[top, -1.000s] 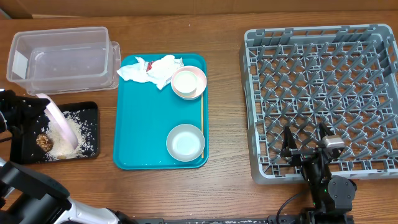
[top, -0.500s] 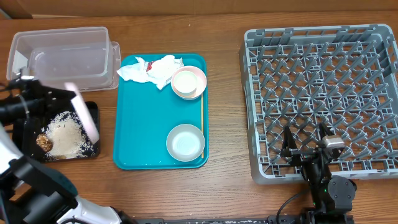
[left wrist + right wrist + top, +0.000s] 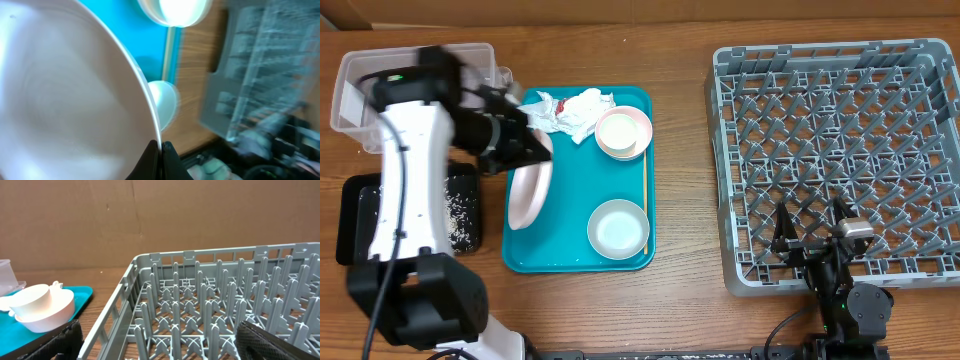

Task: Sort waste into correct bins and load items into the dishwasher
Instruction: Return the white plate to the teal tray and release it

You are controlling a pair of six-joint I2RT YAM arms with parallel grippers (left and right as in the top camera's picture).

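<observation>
The tray's bare middle [image 3: 570, 190] is below my left gripper, toward the right in the overhead view, so I will move my left gripper down that way next and let go of the plate's rim.
My left gripper [image 3: 530, 148] is shut on the rim of the pale pink plate [image 3: 531, 192], which hangs on edge over the left part of the teal tray [image 3: 570, 250]. In the left wrist view the plate [image 3: 65, 90] fills the left half of the frame, its rim pinched between the fingertips [image 3: 161, 150]. Crumpled napkins [image 3: 572, 112] and a red wrapper [image 3: 560, 104] lie at the tray's far end. A whitish bowl holding a cup [image 3: 623, 132] and a second bowl [image 3: 617, 228] stand on the tray. My right gripper [image 3: 810, 225] stands open over the grey dish rack's [image 3: 840, 120] front edge, with nothing between its fingers.
The clear tub [image 3: 420, 95] stands at the back left. The black tray [image 3: 465, 210] in front of it holds rice grains, partly hidden by my left arm. A thin wooden stick [image 3: 644, 200] lies along the teal tray's right edge.
The left arm swung right from the black tray, carrying the plate to above the teal tray. The rice and brown bits stayed on the black tray. The right arm has not moved.
</observation>
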